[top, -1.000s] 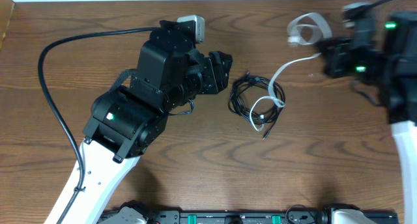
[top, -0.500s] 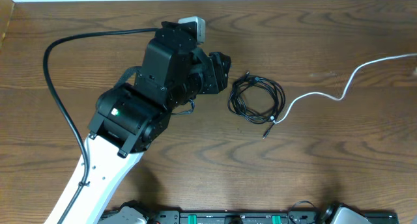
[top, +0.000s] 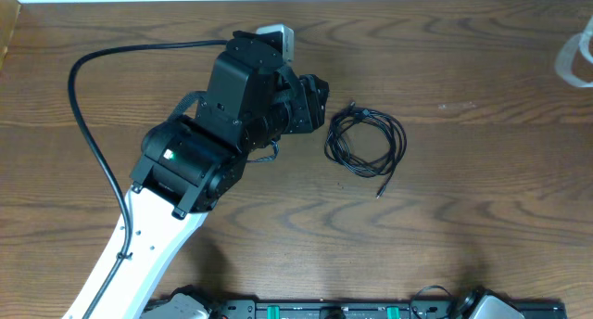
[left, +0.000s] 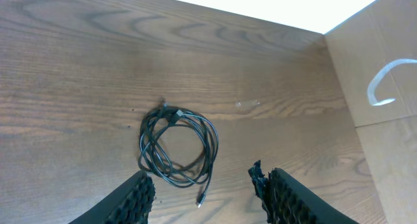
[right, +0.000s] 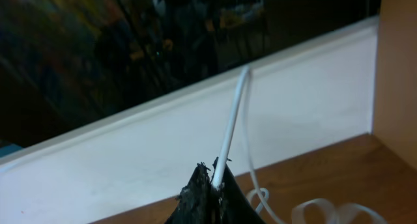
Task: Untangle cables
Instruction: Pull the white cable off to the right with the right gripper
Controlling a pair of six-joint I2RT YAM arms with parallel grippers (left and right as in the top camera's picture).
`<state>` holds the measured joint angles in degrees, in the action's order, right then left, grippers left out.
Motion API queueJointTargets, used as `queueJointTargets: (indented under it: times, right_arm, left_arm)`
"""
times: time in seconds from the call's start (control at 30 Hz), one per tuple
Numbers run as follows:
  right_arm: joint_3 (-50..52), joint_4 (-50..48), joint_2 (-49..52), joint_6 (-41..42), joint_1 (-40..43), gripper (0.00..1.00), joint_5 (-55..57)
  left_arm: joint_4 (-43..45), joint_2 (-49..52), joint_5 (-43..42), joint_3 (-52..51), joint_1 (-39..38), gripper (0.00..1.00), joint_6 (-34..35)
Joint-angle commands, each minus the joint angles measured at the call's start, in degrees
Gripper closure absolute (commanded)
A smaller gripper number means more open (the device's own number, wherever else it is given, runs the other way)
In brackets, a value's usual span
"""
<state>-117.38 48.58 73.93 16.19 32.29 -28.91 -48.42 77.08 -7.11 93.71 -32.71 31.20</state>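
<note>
The table's far corner by the panel is clear of the black coil. Next, my right gripper will tip down, lower to that corner and release the white cable.
The black cable lies in a loose coil on the wooden table, its plug end trailing toward the front. In the left wrist view the black cable sits just ahead of my open left gripper, with nothing between the fingers. In the overhead view my left gripper hovers just left of the coil. The white cable shows only as a loop at the far right edge, apart from the black one. My right gripper is shut on the white cable, which rises from its tips, loops back down and hangs in the air.
My left arm's thick black wiring arcs over the table's left side. A pale wall runs behind the table's far edge, and a cardboard-coloured panel stands at the right side.
My right arm has gone out of the overhead view to the right, drawing the white cable out of the black coil. The coil and my left arm have hardly moved.
</note>
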Motion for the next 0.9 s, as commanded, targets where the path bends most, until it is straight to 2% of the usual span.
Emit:
queueJointTargets:
  times: [0.0,0.2,0.33,0.47,0.77,0.87]
  right_arm:
    - [-0.6,2.1,2.1,0.3,0.3,0.99,2.8]
    - [-0.6,5.5,10.0,-2.1,0.3,0.99,2.9]
    - [-0.6,2.5,16.6,-2.1,0.0,0.99,3.0]
    - [-0.6,-4.8,22.8,-2.0,-1.3,0.99,7.4]
    - [-0.6,-26.0,33.9,-1.9,-5.4,0.99,28.5]
    - [-0.6,-29.7,38.3,-1.9,-6.5,0.99,30.1]
  left_arm:
    - [-0.2,0.4,0.8,0.5,0.3,0.43,-1.0]
    - [-0.2,0.4,0.8,0.5,0.3,0.43,-1.0]
    - [-0.2,0.4,0.8,0.5,0.3,0.43,-0.9]
    - [-0.2,0.4,2.5,0.5,0.3,0.43,-0.9]
    - [-0.2,1.7,3.7,0.5,0.3,0.43,-0.9]
    - [-0.3,2.9,3.7,0.5,0.3,0.43,-0.9]
